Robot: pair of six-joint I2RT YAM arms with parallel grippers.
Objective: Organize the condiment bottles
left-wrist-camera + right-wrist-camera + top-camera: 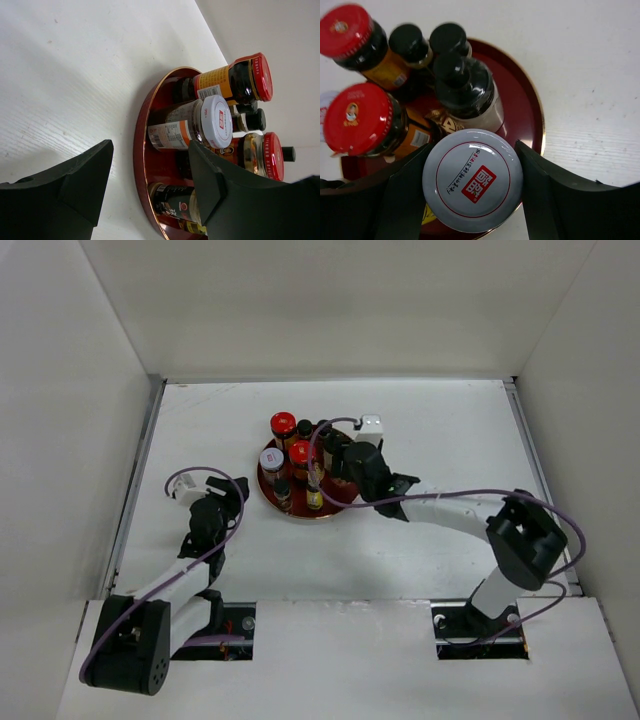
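I should lower my right gripper with the white-lidded jar onto the open spot beside the slim yellowish bottle and release the jar, because the tray is bare there.
The condiment bottles stand crowded on a round red tray (268, 487). In the top view I see a red-lidded brown jar (283, 424), a second red lid (299, 452), a white-lidded jar (272, 458) and a slim yellowish bottle (314, 497). My right gripper (472, 150) is over the tray's right side, its fingers against both sides of another white-lidded jar (472, 180). Behind that jar are black-capped bottles (410, 42) and red-lidded jars (357, 117). My left gripper (150, 155) is open and empty in the air above the table, left of the tray (140, 150).
White walls enclose the table on the left, back and right. Purple cables loop from both wrists (470, 495). Bare white tabletop (450, 430) surrounds the tray.
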